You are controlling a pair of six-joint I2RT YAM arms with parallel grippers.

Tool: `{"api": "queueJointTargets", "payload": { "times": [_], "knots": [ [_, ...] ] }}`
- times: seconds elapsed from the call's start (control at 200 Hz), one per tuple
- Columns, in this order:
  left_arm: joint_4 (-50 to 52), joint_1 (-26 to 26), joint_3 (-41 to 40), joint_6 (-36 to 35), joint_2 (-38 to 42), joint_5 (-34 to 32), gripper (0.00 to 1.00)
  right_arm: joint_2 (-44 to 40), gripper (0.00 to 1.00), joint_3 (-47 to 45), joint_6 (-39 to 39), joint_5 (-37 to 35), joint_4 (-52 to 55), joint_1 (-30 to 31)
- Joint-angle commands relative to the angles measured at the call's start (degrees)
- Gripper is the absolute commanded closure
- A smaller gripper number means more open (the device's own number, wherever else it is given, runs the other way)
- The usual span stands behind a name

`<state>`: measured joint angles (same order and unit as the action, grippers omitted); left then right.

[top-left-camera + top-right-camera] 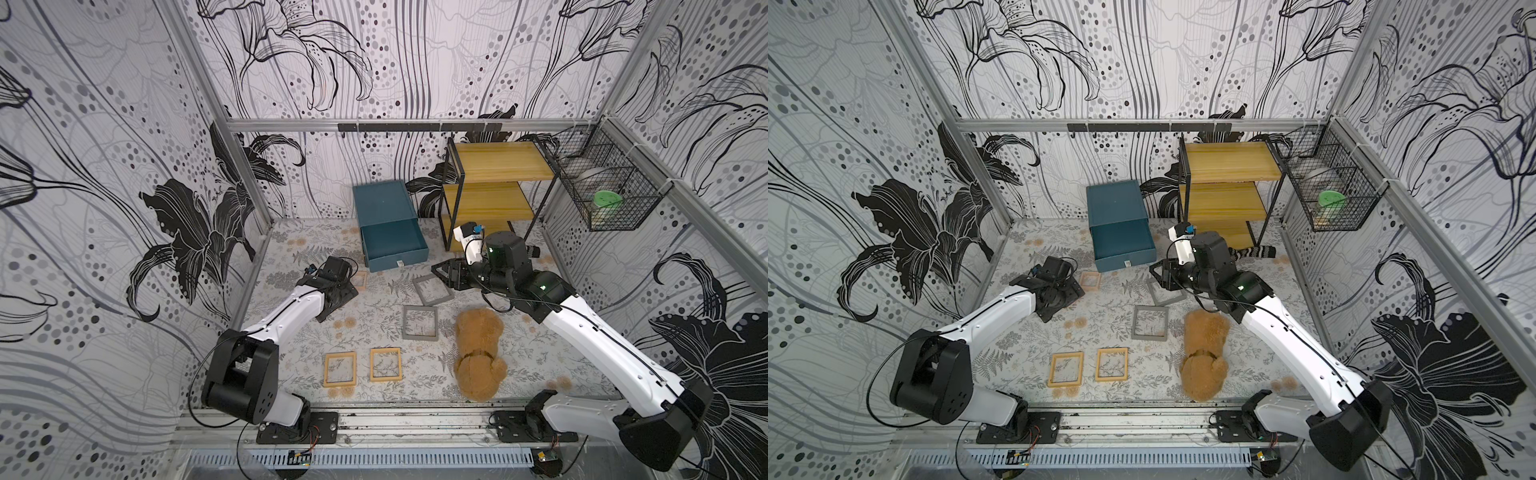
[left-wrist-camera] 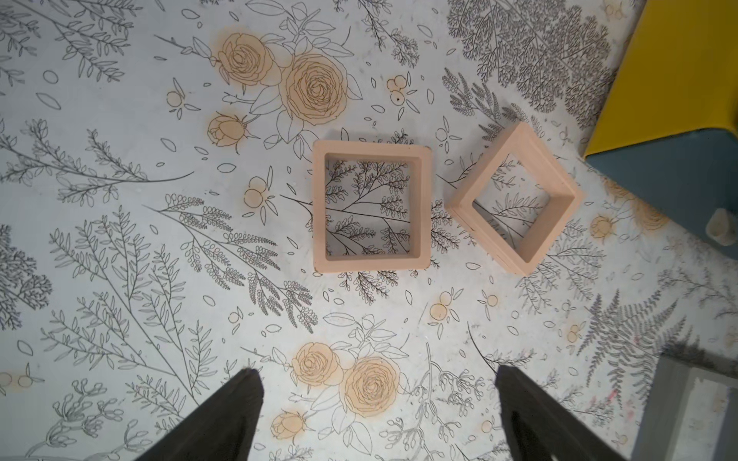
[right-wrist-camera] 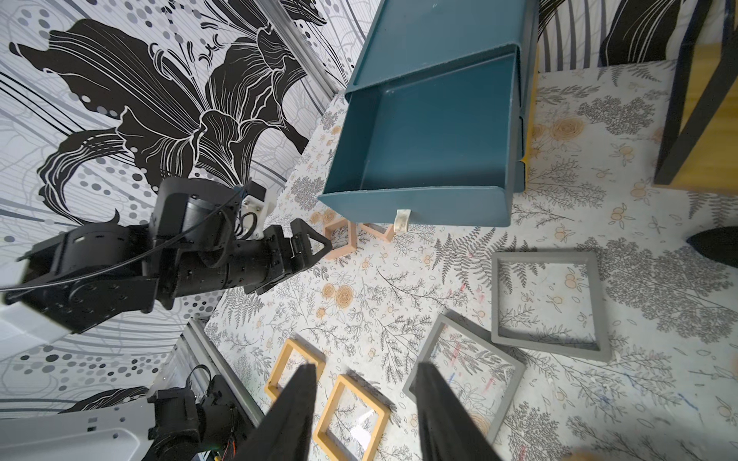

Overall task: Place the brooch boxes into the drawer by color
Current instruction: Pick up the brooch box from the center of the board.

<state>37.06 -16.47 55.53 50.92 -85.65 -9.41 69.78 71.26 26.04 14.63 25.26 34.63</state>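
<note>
I will lower my left gripper next until its open fingers are around the opposite outer sides of the pale pink brooch box [image 2: 373,262] below, and then close it, because the box lies square to the fingers.
The teal chest [image 1: 384,203] has its top drawer [image 1: 395,257] pulled out and empty, as the right wrist view shows at the drawer [image 3: 411,205]. Two pinkish open frames lie in front of it, both flat, one turned [image 2: 319,207] at an angle [image 2: 487,171]. My left gripper [image 2: 379,373] hovers over them, open and empty, and in a top view the left gripper [image 1: 347,286] hides most of them. Two grey frames [image 1: 432,301] [image 1: 419,337] and two yellow-tan frames [image 1: 340,383] [image 1: 386,378] lie flat on the mat. My right gripper [image 1: 441,276] hangs beside the farther grey frame, open and empty.
A brown teddy bear [image 1: 478,353] lies face down to the right of the grey frames. The yellow shelf rack [image 1: 498,178] stands right of the chest, with a striped item [image 1: 1254,252] at its foot. A wire basket [image 1: 606,187] hangs on the right wall.
</note>
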Motion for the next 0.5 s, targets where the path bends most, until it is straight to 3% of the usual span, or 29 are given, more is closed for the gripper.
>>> {"api": "queueJointTargets", "payload": {
  "times": [0.0,0.491],
  "knots": [
    [-1.8,-0.3,1.5,-2.7,-3.9,-0.6,0.00,-0.3,0.54,0.9,-0.6,0.7,-0.7,-0.1],
    [-1.9,2.2,5.4,-8.6,-12.6,-1.3,0.03,0.7,0.54,1.1,-0.4,-0.1,-0.5,0.0]
  ]
}}
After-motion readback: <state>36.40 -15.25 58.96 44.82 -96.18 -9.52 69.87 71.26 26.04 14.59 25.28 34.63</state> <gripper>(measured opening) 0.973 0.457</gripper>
